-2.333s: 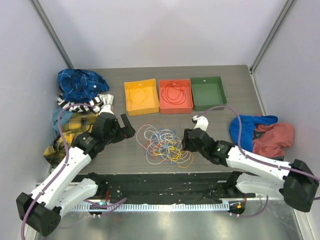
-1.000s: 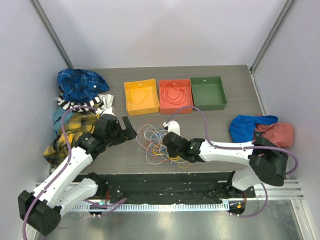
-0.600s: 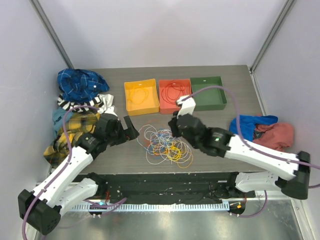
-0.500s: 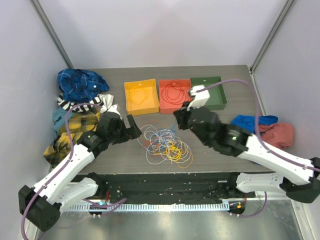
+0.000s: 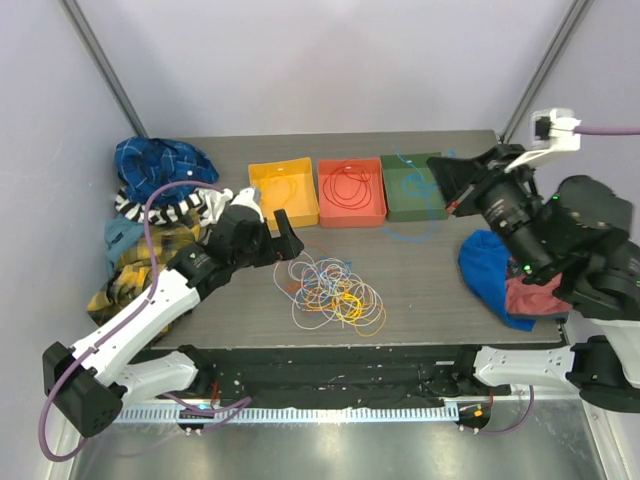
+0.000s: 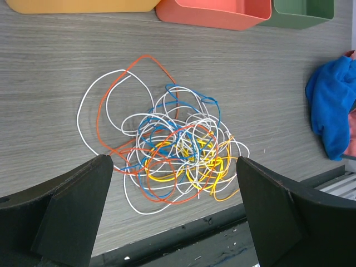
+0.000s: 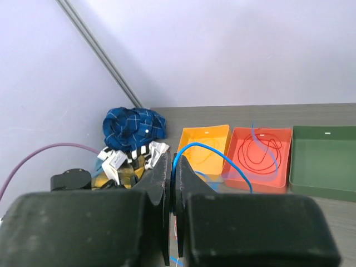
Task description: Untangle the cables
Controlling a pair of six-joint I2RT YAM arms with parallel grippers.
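Observation:
Only the green tray (image 5: 392,190) (image 7: 325,161) is empty. My right gripper should next move outward and down over it, tilt its fingers downward, and let go of the blue cable there.
The cables (image 5: 330,290) lie in a tangle of white, orange, yellow, red and blue loops on the table's middle front. In the left wrist view the tangle (image 6: 178,150) sits straight below my left gripper (image 6: 173,167), which is open wide with nothing between its fingers. From above, the left gripper (image 5: 283,243) hovers at the tangle's left edge. My right gripper (image 5: 445,178) is raised high at the right, shut on a blue cable (image 7: 211,150). That blue cable (image 5: 412,215) hangs blurred over the green tray (image 5: 392,190).
A yellow tray (image 5: 282,166) holds a yellow cable and a red tray (image 5: 350,163) holds a red cable, both beside the green one. Piled cloths (image 5: 160,170) lie at the left, and a blue cloth (image 5: 490,275) at the right.
My right gripper pulled a blue cable out of the tangle and rose up and to the right, over the green tray. The left gripper moved closer to the tangle.

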